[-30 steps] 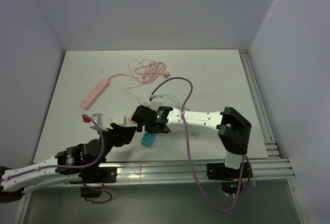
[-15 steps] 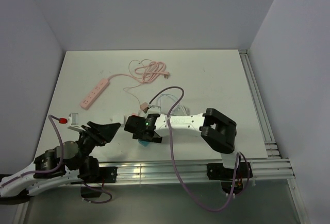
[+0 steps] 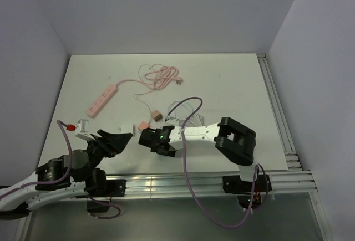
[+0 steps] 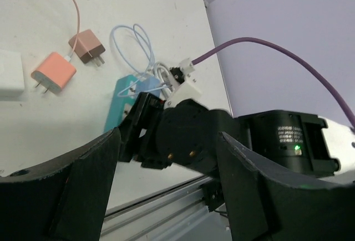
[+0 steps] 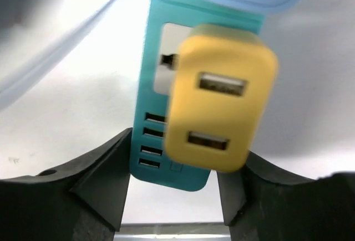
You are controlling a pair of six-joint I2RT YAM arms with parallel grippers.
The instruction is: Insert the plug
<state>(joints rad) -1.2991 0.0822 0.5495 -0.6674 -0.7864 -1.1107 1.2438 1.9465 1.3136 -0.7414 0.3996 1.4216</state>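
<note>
I will next move my right gripper outward and to the right in the top view to let go of the teal power strip (image 5: 166, 177) on bare tabletop, because the chargers are close by.
In the right wrist view a teal power strip (image 5: 166, 177) lies on the white table with a yellow USB plug (image 5: 222, 97) standing in it. My right gripper (image 5: 186, 152) is closed around the strip's end, its left finger (image 5: 105, 174) against the strip's edge. From above, the right gripper (image 3: 151, 139) covers the strip. The left wrist view shows the strip (image 4: 116, 113) under the right gripper (image 4: 136, 138). My left gripper (image 3: 123, 140) hovers just left of it, open and empty, its fingers (image 4: 83, 185) wide apart.
A pink power strip (image 3: 102, 100) and its coiled cord (image 3: 161, 77) lie at the back left. An orange charger (image 3: 144, 124), a brown charger (image 3: 157, 115) and a white adapter (image 3: 127, 128) sit near the grippers. A pale blue cable (image 4: 133, 36) loops beside the strip. A metal rail (image 3: 194, 183) runs along the near edge.
My right gripper has come down over the teal strip and its jaws have narrowed onto it. The left arm pulled back to the left, then held still.
</note>
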